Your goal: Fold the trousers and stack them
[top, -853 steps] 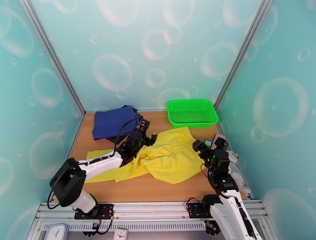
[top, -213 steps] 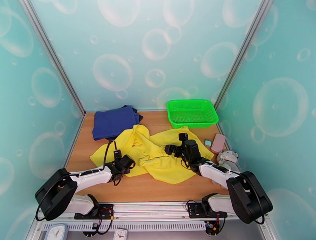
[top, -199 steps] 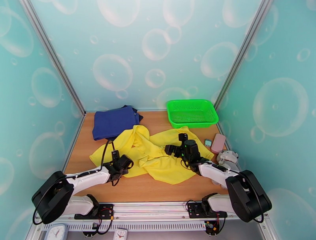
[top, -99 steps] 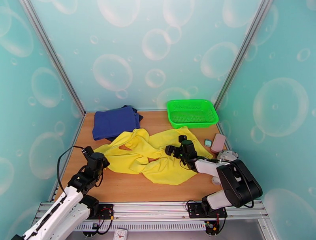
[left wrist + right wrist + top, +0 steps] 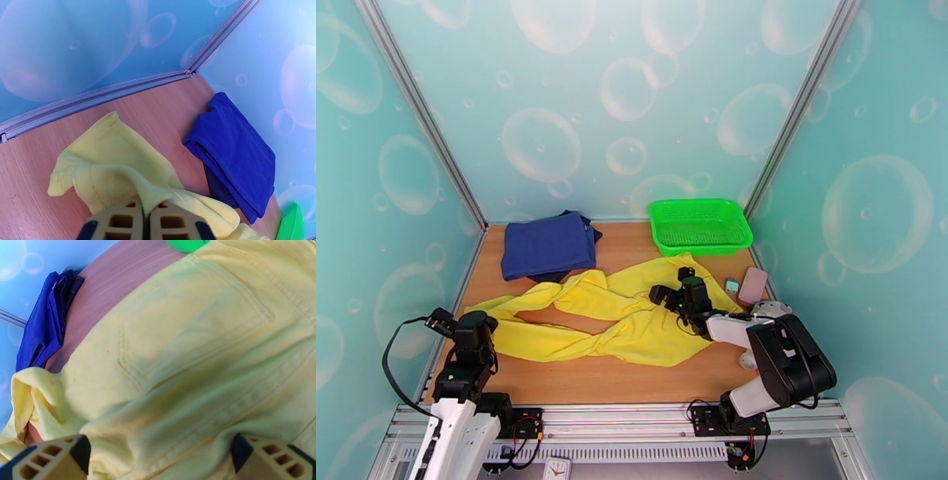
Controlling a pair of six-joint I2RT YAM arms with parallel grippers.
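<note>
My left gripper needs to stay low in place next and open its fingers to let go of the leg end on the tabletop, because both legs lie stretched out.
The bright yellow trousers (image 5: 620, 316) lie across the middle of the wooden table, waist to the right and both long legs stretched out to the left. My left gripper (image 5: 483, 330) is at the table's left edge, shut on the end of a leg; the left wrist view has its fingers (image 5: 130, 219) closed together with yellow cloth (image 5: 118, 173) pinched between them. My right gripper (image 5: 665, 294) rests low on the waist part, open. In the right wrist view its fingers (image 5: 51, 461) stand wide apart over the trousers' seat and back pocket (image 5: 189, 346).
A folded stack of navy blue garments (image 5: 547, 251) lies at the back left, just behind the upper trouser leg. A green basket (image 5: 701, 225) stands at the back right. Small items, a pink case (image 5: 753, 286) and a white object (image 5: 768, 309), sit along the right edge.
My left arm has swung back to the near left corner, pulling the bunched legs out long and straight. The right gripper has stayed on the waist.
</note>
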